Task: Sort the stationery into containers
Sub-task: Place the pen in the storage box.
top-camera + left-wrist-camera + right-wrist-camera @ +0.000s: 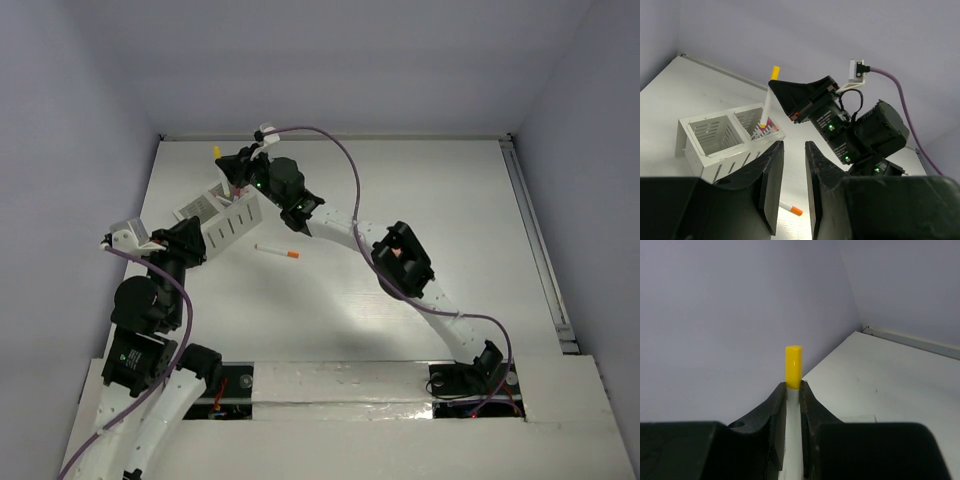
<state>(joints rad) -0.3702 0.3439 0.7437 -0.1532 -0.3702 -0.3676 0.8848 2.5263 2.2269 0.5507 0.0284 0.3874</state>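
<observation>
I need to lower the white pen a little further into the box's section with coloured pieces next and release it with my right gripper, because the pen's lower end already points in there.
My right gripper (pixel 793 387) is shut on a white pen with a yellow cap (pixel 793 365), and the cap sticks out past the fingertips. In the left wrist view this pen (pixel 768 102) stands tilted with its lower end in the right compartment of the white two-compartment box (pixel 700 152), among coloured pieces. In the top view the right gripper (pixel 234 166) is over the box (pixel 228 226). A white pen with an orange cap (pixel 278 251) lies on the table right of the box and also shows in the left wrist view (pixel 790 208). My left gripper (pixel 792 150) is open and empty, close beside the box.
The box's left compartment (pixel 715 132) looks empty. The right arm (pixel 400 260) stretches across the table's middle with its purple cable (pixel 340 160) looping above. Walls close the table at the left and back. A rail (pixel 535 240) runs along the right edge.
</observation>
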